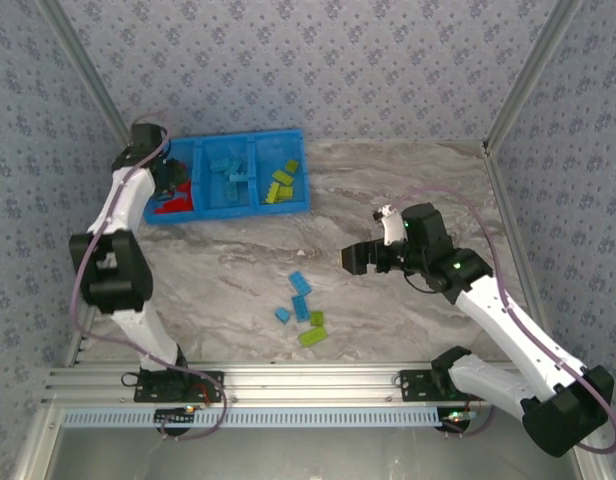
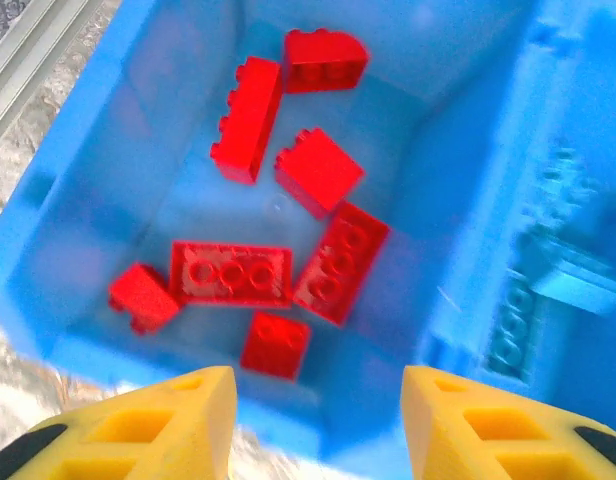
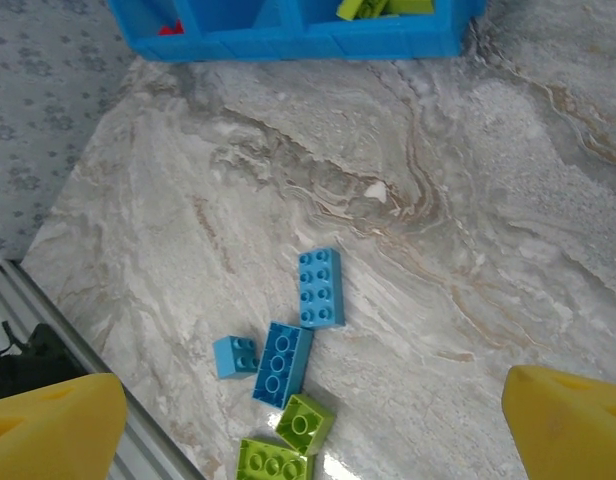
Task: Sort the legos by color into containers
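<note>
The loose light blue lego nearest the bin has bare table along both its long sides, so next my right gripper should move across and down over it and close.
The blue bin (image 1: 238,135) stands at the back left. Its left compartment holds several red legos (image 2: 231,274), its middle one light blue legos (image 1: 231,178), its right one lime green legos (image 1: 281,183). My left gripper (image 2: 318,425) hangs open and empty over the near edge of the red compartment (image 1: 176,203). On the table lie three loose light blue legos (image 3: 320,288) (image 3: 282,362) (image 3: 234,356) and two green ones (image 3: 305,424) (image 3: 273,463). My right gripper (image 1: 356,258) hovers open and empty, up and to the right of that loose group (image 1: 302,306).
Aluminium posts and patterned walls close in the marble table (image 1: 408,190) on the left, back and right. A metal rail (image 1: 288,385) runs along the near edge by both arm bases. The bin's front wall (image 3: 288,42) shows in the right wrist view.
</note>
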You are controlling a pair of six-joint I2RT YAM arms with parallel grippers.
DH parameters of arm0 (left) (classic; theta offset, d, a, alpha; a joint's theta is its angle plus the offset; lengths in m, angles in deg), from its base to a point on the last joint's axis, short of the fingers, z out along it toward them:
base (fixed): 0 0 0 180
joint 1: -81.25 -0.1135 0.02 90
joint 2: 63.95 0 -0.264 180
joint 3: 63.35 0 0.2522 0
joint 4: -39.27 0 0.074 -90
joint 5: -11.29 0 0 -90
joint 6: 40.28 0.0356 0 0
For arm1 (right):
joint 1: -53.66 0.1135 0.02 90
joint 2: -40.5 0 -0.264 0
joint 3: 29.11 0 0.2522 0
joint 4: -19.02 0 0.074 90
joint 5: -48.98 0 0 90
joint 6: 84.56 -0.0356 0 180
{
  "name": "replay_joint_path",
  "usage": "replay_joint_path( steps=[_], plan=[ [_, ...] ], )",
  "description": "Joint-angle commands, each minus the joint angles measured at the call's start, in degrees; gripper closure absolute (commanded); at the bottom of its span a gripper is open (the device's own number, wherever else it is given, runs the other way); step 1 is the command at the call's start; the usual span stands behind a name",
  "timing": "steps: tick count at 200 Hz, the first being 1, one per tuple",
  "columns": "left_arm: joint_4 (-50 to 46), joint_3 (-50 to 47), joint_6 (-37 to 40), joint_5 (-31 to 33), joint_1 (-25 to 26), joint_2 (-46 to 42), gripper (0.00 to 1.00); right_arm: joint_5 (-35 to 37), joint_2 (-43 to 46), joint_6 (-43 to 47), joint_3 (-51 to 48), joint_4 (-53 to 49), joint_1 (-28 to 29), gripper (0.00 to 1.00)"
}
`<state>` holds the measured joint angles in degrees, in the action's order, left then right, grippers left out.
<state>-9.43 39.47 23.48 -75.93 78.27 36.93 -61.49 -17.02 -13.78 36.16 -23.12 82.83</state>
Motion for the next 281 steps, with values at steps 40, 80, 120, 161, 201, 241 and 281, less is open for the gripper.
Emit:
replay_joint_path(
  steps=[40,80,120,161,201,241,281],
  plan=[
    [9.4,-17.8,13.4,-6.7,16.3,-33.1,0.53,5.5,-10.6,-3.5,0.6,1.8,7.4,0.02],
    [1.3,-26.6,34.3,-19.1,26.3,-44.7,0.49,7.7,-19.3,-6.3,1.9,4.2,13.9,0.04],
    [-7.9,-35.9,50.5,-22.8,35.5,-51.9,0.33,13.2,-29.1,-6.9,6.6,3.8,18.8,0.07],
    [-10.8,-41.9,59.7,-22.1,39.7,-52.9,0.11,17.3,-38.7,-5.4,12.2,2.7,21.4,0.15],
    [-8.1,-46.2,64.8,-18.6,39.8,-53.8,0.01,23.1,-47.5,-3.3,20.0,-0.2,24.4,0.22],
    [-7.4,-48.5,67.1,-18.1,39.8,-55.8,0.01,30.6,-53.2,-4.2,23.2,-1.7,25.2,0.39],
    [-7.9,-51.3,69.5,-19.6,39.8,-58.2,0.01,29.8,-56.3,-4.9,23.5,-1.9,25.2,0.54]
  ],
)
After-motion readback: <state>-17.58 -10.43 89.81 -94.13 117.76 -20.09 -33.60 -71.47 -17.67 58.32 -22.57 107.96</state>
